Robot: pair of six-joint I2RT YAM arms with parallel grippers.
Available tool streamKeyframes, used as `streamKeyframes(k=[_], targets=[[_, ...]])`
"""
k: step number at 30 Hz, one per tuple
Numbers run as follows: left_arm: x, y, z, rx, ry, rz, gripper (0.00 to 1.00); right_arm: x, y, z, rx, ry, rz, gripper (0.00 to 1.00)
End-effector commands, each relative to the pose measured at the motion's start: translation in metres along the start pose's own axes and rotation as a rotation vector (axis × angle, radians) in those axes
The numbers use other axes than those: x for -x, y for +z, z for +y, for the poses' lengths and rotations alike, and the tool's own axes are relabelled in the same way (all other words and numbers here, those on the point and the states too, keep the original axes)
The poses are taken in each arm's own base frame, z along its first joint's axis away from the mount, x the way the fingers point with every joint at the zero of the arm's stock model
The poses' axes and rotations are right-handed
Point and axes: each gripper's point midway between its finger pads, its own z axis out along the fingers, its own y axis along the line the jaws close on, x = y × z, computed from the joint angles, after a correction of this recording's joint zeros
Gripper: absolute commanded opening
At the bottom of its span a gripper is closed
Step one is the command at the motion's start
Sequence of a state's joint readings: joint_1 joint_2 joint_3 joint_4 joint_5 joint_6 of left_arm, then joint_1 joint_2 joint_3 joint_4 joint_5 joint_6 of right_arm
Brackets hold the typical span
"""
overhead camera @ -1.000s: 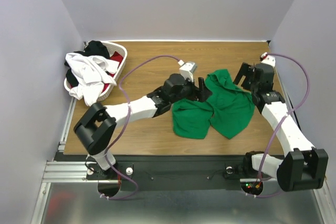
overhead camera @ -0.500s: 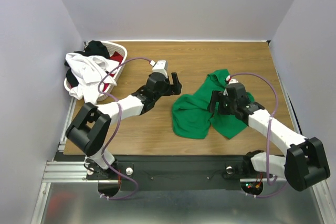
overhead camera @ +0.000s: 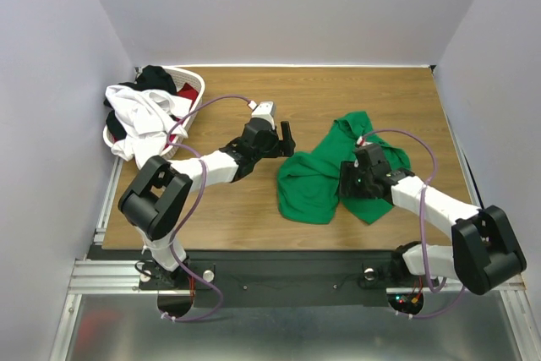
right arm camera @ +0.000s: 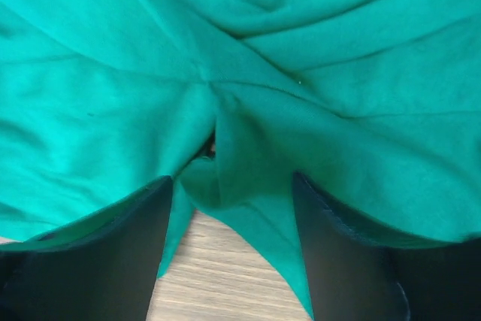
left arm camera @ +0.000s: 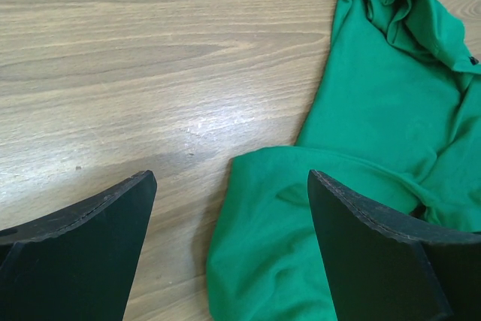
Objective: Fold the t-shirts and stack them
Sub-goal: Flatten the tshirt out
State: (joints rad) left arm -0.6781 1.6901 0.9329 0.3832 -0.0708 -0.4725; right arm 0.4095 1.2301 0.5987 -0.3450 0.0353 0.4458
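The loose edge of the green t-shirt's near flap ends against bare wood. My left gripper should move back and down onto that edge next, to close.
The large green t-shirt [overhead camera: 325, 183] lies crumpled on the wooden table, right of centre. My left gripper [overhead camera: 286, 138] is open and empty, low over bare wood just left of the shirt; in the left wrist view [left arm camera: 229, 249] the shirt's edge [left arm camera: 376, 110] lies between and beyond its fingers. My right gripper [overhead camera: 348, 180] is open and pressed down on the shirt's middle; in the right wrist view [right arm camera: 225, 253] a pointed fold of green cloth [right arm camera: 233, 163] sits between the spread jaws. White [overhead camera: 139, 120], black [overhead camera: 156, 79] and red [overhead camera: 188, 92] shirts are heaped at the back left.
A white lattice laundry basket [overhead camera: 194, 114] holds the heaped shirts at the table's back left corner, with the white one hanging over its front rim. Grey walls close in the left, back and right sides. Purple cables loop above both arms.
My left gripper drew back left off the green shirt, then edged right again. My right arm swung in from the back right and came down onto the shirt's middle.
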Motion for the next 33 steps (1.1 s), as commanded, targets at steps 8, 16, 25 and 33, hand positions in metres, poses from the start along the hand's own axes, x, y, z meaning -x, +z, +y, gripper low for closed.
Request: streamKeyframes(k=[8,16,25,33], targets=[[0.036,-0.012,-0.004,-0.033,0.037,-0.095,0.94,0.027,-0.004,0.013,0.001,-0.041,-0.059,0.13],[0.036,-0.023,0.0,-0.034,0.066,-0.104,0.94,0.139,-0.072,-0.005,-0.228,-0.055,-0.407,0.0],[0.027,-0.021,-0.004,-0.06,0.055,-0.084,0.93,0.205,-0.177,-0.081,-0.618,0.093,-0.717,0.0],[-0.008,-0.008,-0.037,-0.14,0.094,-0.013,0.89,0.201,-0.218,-0.123,-0.736,0.206,-0.797,0.0]])
